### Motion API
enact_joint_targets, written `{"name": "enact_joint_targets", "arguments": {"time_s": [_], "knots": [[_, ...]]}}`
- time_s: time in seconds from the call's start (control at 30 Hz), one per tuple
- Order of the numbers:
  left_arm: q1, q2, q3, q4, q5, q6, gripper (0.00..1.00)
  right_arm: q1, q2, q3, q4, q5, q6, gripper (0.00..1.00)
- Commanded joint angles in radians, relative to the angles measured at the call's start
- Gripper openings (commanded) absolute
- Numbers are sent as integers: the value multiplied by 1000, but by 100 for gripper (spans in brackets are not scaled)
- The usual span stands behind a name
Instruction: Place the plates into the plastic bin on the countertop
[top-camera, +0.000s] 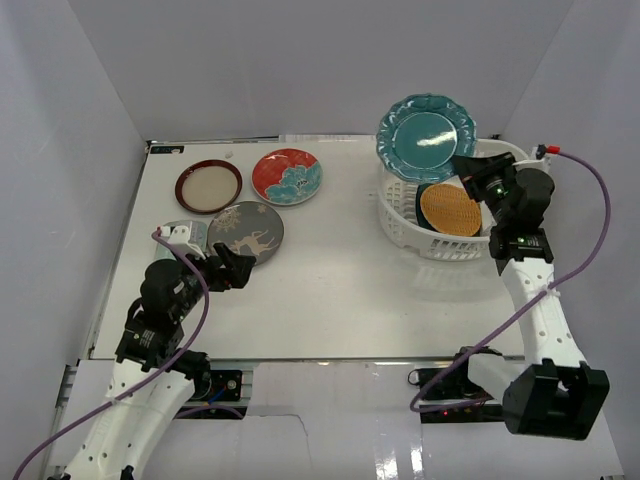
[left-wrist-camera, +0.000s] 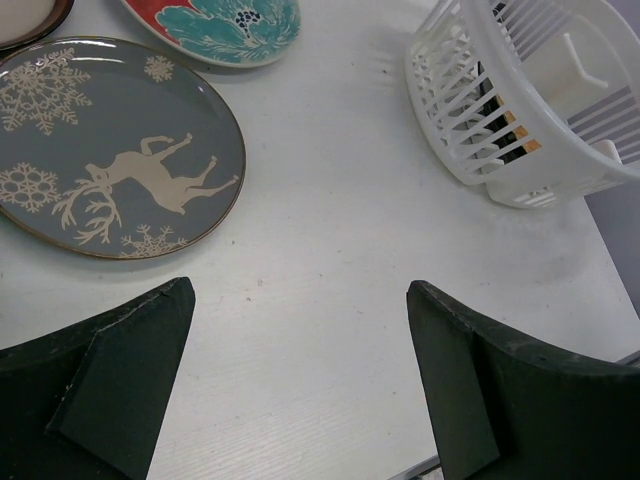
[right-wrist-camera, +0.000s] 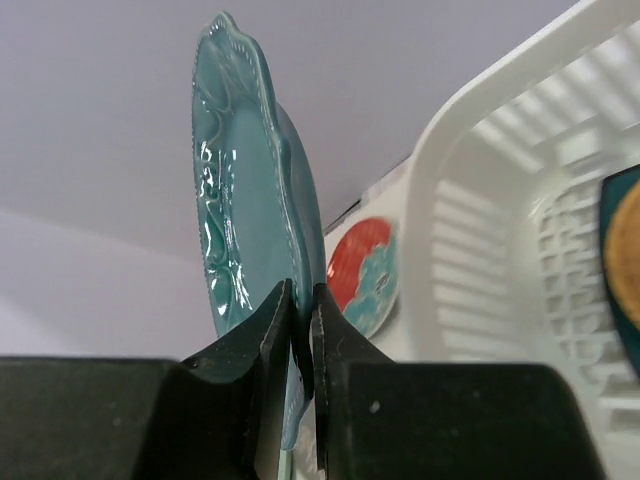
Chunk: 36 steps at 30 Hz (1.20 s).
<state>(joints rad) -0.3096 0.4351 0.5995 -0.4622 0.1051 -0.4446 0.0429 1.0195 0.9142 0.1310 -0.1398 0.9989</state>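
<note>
My right gripper moves down toward the right in the wrist view next and releases the teal plate (top-camera: 427, 138) over the orange woven plate (top-camera: 451, 210), since that plate is below the gripper.
My right gripper (top-camera: 467, 165) (right-wrist-camera: 303, 300) is shut on the rim of the teal scalloped plate (top-camera: 427, 138) (right-wrist-camera: 245, 200), held face up above the far-left rim of the plastic bin (top-camera: 400, 225) (right-wrist-camera: 480, 180). Inside the bin the orange woven plate (top-camera: 451, 210) (right-wrist-camera: 625, 260) lies on a dark teal dish. On the countertop (top-camera: 340, 290) at the left lie the dark-rimmed cream plate (top-camera: 208, 186), the red-teal floral plate (top-camera: 286, 176) and the grey deer plate (top-camera: 246, 232) (left-wrist-camera: 110, 150). My left gripper (top-camera: 238, 268) (left-wrist-camera: 300, 330) stands open and empty just in front of the deer plate.
A pale greenish dish (top-camera: 195, 234) lies partly hidden under the left arm. Grey panels wall the countertop on three sides. The bin (left-wrist-camera: 470, 130) stands at the far right, near the right wall. A purple cable loops from each arm.
</note>
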Motion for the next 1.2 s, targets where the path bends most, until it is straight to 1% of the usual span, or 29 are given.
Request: {"name": "enact_joint_targets", "arguments": {"time_s": [0.0,0.17,0.33,0.47,0.67,0.9,1.0,1.1,1.13,1.17], "knots": [[4,-18,0,22,12,10,98,-165,59,66,127,-170,56,8],[4,-29,-1,20,15,12,98,-279,142,57,124,-219,49,8],[3,-32,-1,22,16,11,98,-343,183,41,70,-199,-17,8],[1,-30,0,20,16,11,98,-347,214,32,10,-169,-72,8],[1,-27,-1,23,16,10,98,-348,223,-23,-25,-126,-121,8],[3,-32,-1,22,15,9,98,-348,269,-31,-68,-103,-174,8],[3,-32,-3,22,15,10,98,-348,278,-31,-85,-77,-207,14],[3,-35,-3,22,15,9,98,-348,287,-29,-105,-54,-226,31],[3,-36,-3,22,13,10,98,-348,290,-29,-111,-49,-229,44],[3,-35,-1,22,13,9,98,-348,292,-26,-117,-43,-238,50]]}}
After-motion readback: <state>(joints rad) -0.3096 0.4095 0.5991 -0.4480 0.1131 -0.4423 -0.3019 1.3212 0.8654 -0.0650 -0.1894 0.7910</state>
